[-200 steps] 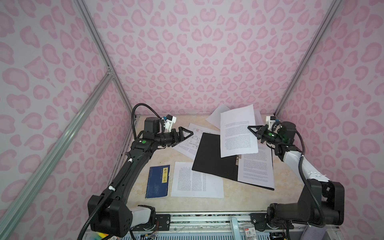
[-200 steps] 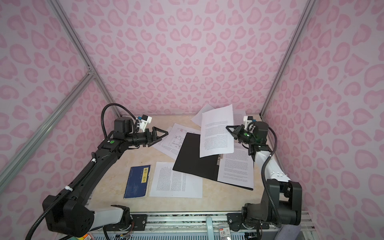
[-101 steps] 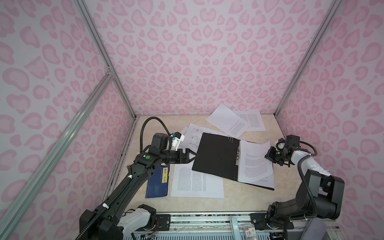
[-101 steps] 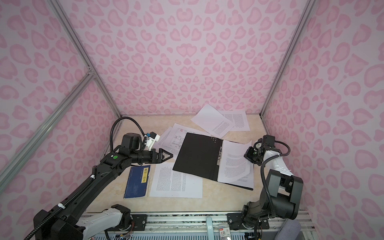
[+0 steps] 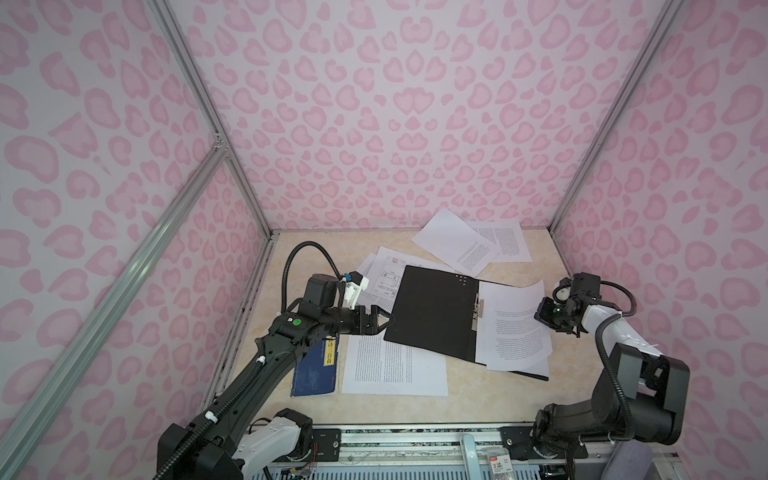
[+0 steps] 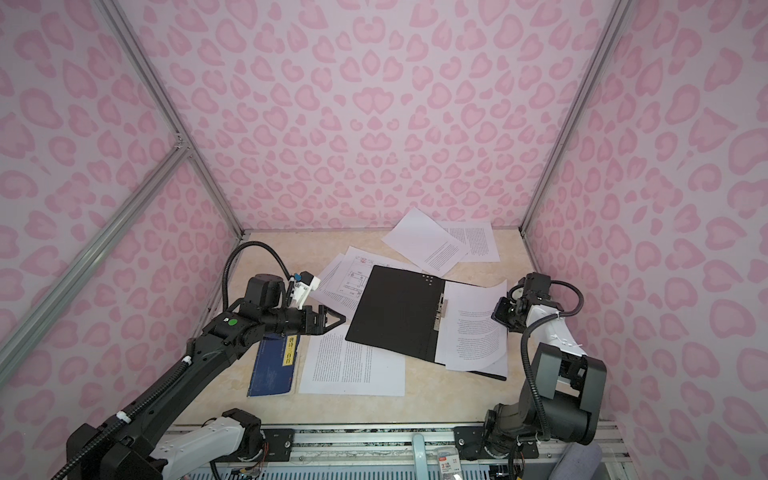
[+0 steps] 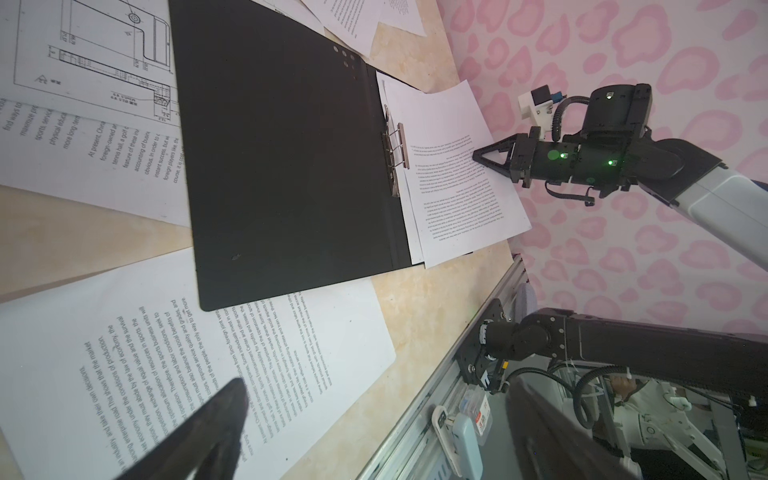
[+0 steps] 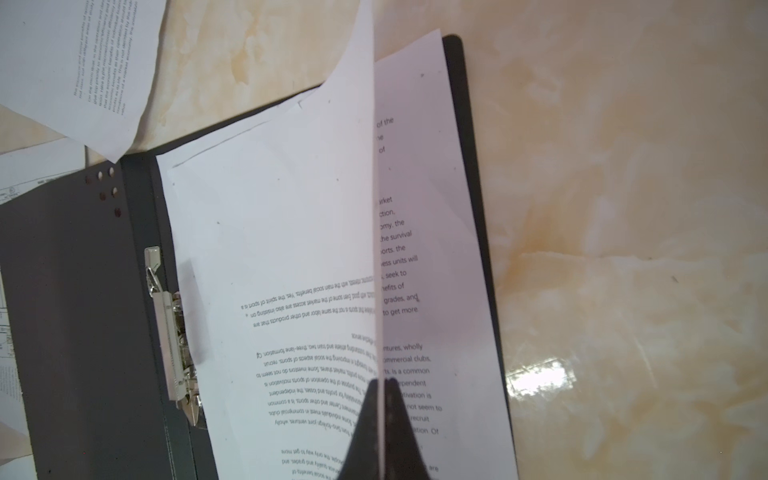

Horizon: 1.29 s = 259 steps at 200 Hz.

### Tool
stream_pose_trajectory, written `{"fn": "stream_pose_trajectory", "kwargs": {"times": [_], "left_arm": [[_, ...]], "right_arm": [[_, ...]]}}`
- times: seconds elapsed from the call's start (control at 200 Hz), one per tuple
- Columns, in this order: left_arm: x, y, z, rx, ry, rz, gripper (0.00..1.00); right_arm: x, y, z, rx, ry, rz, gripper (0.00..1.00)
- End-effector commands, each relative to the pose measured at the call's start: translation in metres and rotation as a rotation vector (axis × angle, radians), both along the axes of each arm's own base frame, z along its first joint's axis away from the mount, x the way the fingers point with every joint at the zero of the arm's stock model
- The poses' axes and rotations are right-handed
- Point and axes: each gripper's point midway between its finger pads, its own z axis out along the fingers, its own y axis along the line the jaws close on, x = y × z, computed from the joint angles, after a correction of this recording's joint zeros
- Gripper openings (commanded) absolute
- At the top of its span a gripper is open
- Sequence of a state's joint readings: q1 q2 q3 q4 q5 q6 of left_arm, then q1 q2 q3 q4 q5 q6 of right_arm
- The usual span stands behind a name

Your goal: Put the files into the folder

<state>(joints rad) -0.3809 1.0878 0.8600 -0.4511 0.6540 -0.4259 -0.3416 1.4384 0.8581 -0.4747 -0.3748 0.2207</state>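
Note:
The right gripper lowers the held edge onto the stack's outer margin (image 8: 438,340) below it next, easing toward the fastener (image 8: 170,340) to flatten its curl, then releases it.
The folder (image 5: 432,316) (image 6: 395,311) lies open on the table with its black inside up and the metal fastener (image 8: 170,340) at the spine. White files cover its right half. My right gripper (image 5: 542,313) (image 8: 380,380) is shut on the outer edge of the top sheet (image 5: 515,316) (image 8: 311,208), which curls up from the stack. My left gripper (image 5: 388,322) (image 7: 378,388) hovers open and holds nothing, at the folder's near left corner above a loose text sheet (image 5: 395,365). A sheet with line drawings (image 5: 386,274) lies partly under the folder's left side. Two more sheets (image 5: 457,243) lie at the back.
A dark blue book with a yellow label (image 5: 316,370) lies at the front left, beside the loose text sheet and under my left arm. Pink patterned walls close in the table on three sides. A metal rail (image 5: 415,432) runs along the front edge.
My right gripper has brought its sheet down from high above the table onto the folder's right half. My left arm has lowered and moved toward the front, to the folder's near left corner.

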Motion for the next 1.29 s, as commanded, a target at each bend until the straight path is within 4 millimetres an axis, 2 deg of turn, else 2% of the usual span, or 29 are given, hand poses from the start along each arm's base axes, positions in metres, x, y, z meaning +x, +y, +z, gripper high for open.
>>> {"fn": "stream_pose_trajectory", "kwargs": {"times": [0.0, 0.385, 1.015, 1.195, 1.29], "left_arm": [[0.002, -0.002, 0.003, -0.012, -0.025, -0.01, 0.98], [0.002, -0.003, -0.002, -0.012, -0.004, -0.012, 0.98], [0.003, -0.003, -0.002, -0.012, 0.0, -0.006, 0.98], [0.004, -0.003, -0.003, -0.01, -0.001, -0.003, 0.98], [0.005, -0.001, -0.005, 0.002, 0.0, 0.005, 0.98]], "right_arm": [[0.008, 0.007, 0.003, 0.017, -0.03, 0.012, 0.0], [0.012, 0.018, -0.006, 0.066, -0.031, -0.012, 0.0], [0.002, 0.022, -0.021, 0.088, 0.014, -0.013, 0.0], [-0.001, 0.022, -0.025, 0.089, 0.019, -0.015, 0.07], [-0.001, 0.019, -0.026, 0.091, 0.015, -0.026, 0.2]]}}
